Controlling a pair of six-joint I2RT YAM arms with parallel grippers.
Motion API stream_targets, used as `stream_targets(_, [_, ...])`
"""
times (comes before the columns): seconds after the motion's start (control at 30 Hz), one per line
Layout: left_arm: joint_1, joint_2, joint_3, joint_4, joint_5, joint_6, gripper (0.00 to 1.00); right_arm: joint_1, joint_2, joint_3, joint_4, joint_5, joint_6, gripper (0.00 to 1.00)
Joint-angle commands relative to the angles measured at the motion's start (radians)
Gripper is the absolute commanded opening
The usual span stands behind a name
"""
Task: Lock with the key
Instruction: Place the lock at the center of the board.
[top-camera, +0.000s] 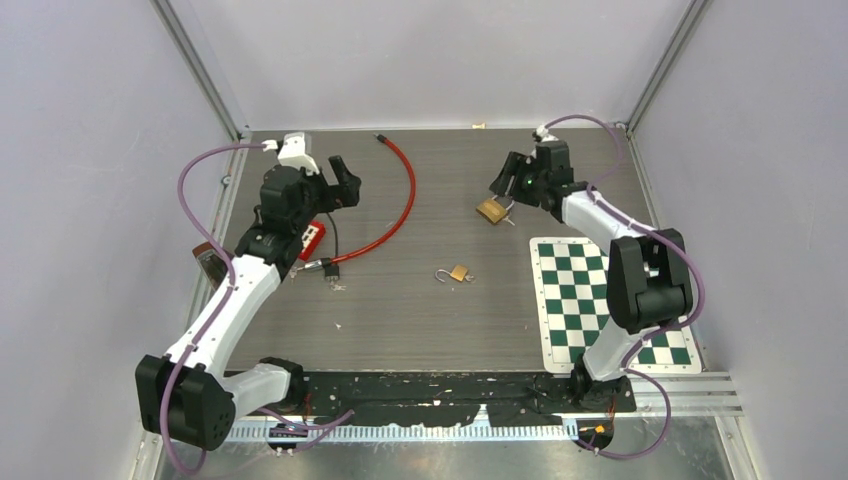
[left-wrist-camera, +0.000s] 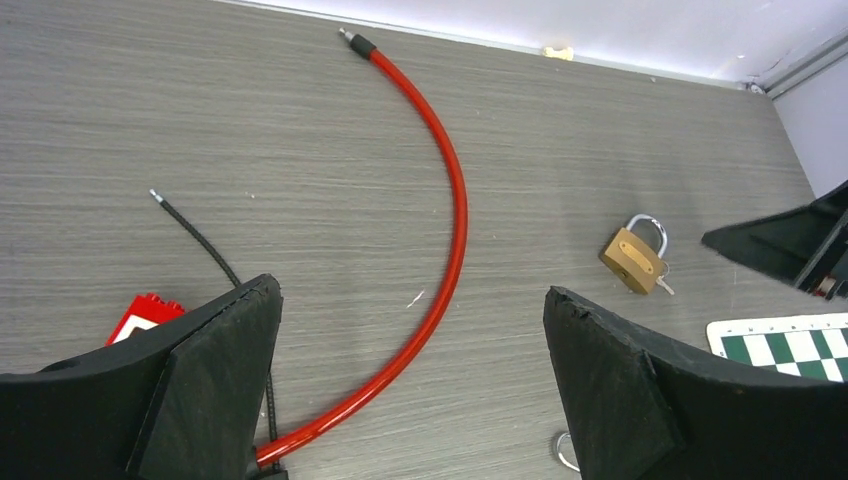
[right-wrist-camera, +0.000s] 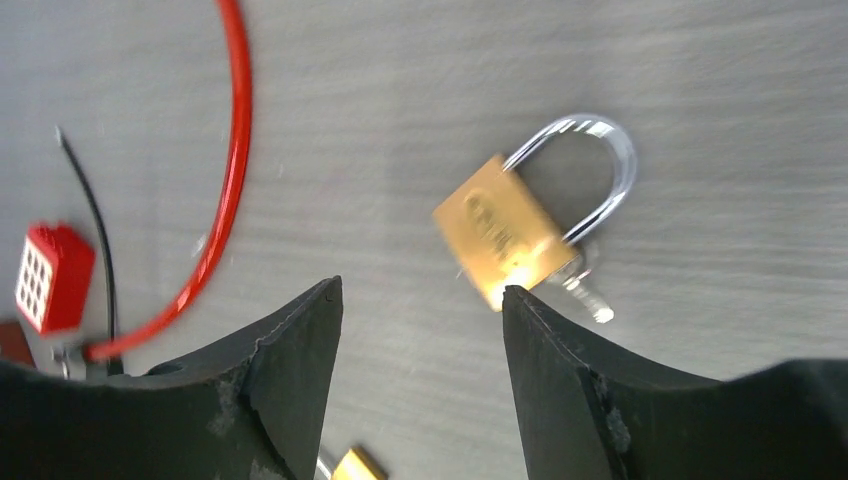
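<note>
I will move my right gripper back, to the left in the top view, and down onto the shackle's leg (top-camera: 448, 271) (right-wrist-camera: 325, 464) beside the padlock's body, because the smaller padlock's shackle is open.
A brass padlock (top-camera: 490, 211) lies flat on the grey table at the back right, with a silver key (right-wrist-camera: 590, 295) at its side, by the shackle. In the right wrist view the padlock (right-wrist-camera: 500, 232) lies just beyond my right fingertips, its steel shackle looking seated in the body. My right gripper (right-wrist-camera: 422, 288) hovers over it, open, with nothing held between the fingers. My left gripper (left-wrist-camera: 410, 290) stands wide open at the back left (top-camera: 345, 180), holding nothing. It sees the padlock (left-wrist-camera: 633, 258) far to its right.
A smaller brass padlock (top-camera: 458, 273) with its shackle swung open lies mid-table. A red cable (top-camera: 395, 210) curves from the back wall to a red combination lock (top-camera: 313, 238) under the left arm, beside a thin black cable (left-wrist-camera: 200, 240). A green checkerboard mat (top-camera: 605, 300) lies at right.
</note>
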Motion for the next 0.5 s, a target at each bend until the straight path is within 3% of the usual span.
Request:
stream_targets(0.0, [0.001,-0.026,-0.013,0.039,0.020,-0.024,0.99,0.088,-0.049,-0.078,-0.009,-0.099,-0.107,0.65])
stream_targets(0.2, [0.001,-0.050,-0.040,0.040,0.033,-0.029,0.99,0.238,-0.076,-0.125,-0.104,-0.169,-0.357,0.64])
stream_targets(0.33, [0.001,-0.055,-0.042,0.022,0.006,-0.070,1.00,0.267,-0.068,-0.161,-0.116,-0.253,-0.372,0.63])
stream_targets(0.47, [0.001,-0.053,-0.036,0.025,0.013,-0.094,1.00,0.305,-0.065,-0.158,-0.144,-0.198,-0.419,0.63])
